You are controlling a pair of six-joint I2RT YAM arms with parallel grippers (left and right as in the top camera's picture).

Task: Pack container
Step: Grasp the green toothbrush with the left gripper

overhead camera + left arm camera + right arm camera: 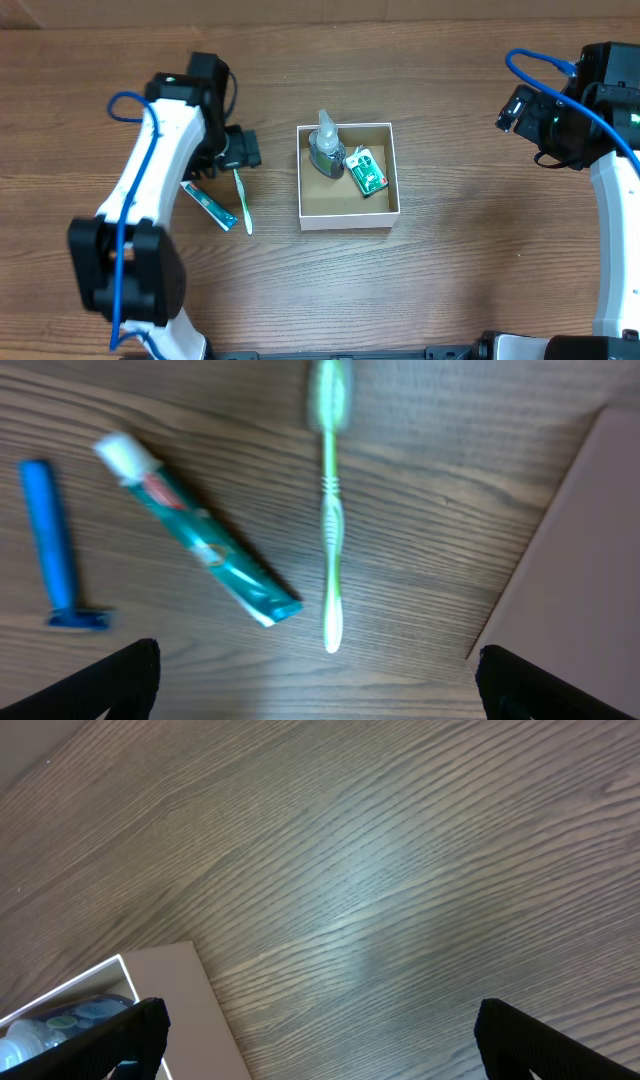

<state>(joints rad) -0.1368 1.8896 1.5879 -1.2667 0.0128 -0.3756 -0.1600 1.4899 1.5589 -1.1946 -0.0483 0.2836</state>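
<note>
The green toothbrush's handle below lines up with the finger gap, so next I should bring the open fingers of my left gripper down astride its ridged part (241, 188) (332, 498) and close them.
The container (348, 226) is a white-walled square box with a brown inside, in the middle of the table. It holds a clear pump bottle (326, 148) and a green packet (366, 170). A green toothbrush (242, 200) and a teal toothpaste tube (209, 205) lie on the table to its left. My left gripper (238, 150) hovers open and empty above them. The left wrist view shows the toothbrush (330, 510), the tube (200, 545), a blue razor (48, 540) and the container's wall (570, 560) beyond the open jaws (318, 680). My right gripper (520, 110) is open and empty at the far right.
The right wrist view shows bare wooden table between the open jaws (320, 1030), with a corner of the container (180, 990) at the lower left. Blue cables run along both arms.
</note>
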